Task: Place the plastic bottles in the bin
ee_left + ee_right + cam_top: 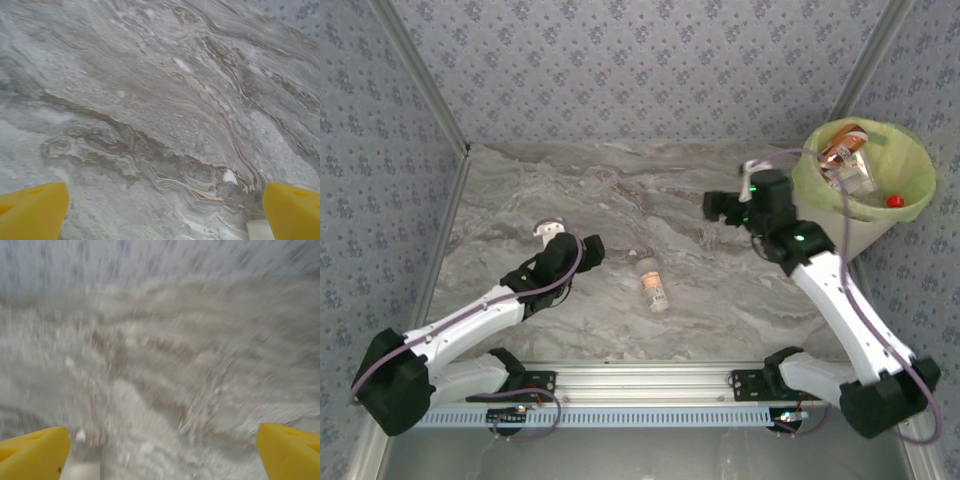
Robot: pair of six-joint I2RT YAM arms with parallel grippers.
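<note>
I need to swing my right gripper back from beside the bin [912, 190] next, and down over the white cap end of the plastic bottle [654, 285]. It is the only one left on the tabletop.
A single clear plastic bottle [654, 285] with an orange label and white cap lies on its side in the middle of the marble table. The bin [912, 190], lined with a lime-green bag, stands at the far right and holds several bottles, among them an orange-labelled one [842, 150] and a red cap [894, 201]. My left gripper [552, 232] [165, 212] hovers left of the lying bottle, open, with bare table between its yellow fingertips [32, 210]. My right gripper [720, 208] [162, 452] sits just left of the bin, open and empty; its view is blurred.
Patterned walls enclose the table [620, 190] at the back and on both sides. An aluminium rail [640, 380] with both arm bases runs along the near edge.
</note>
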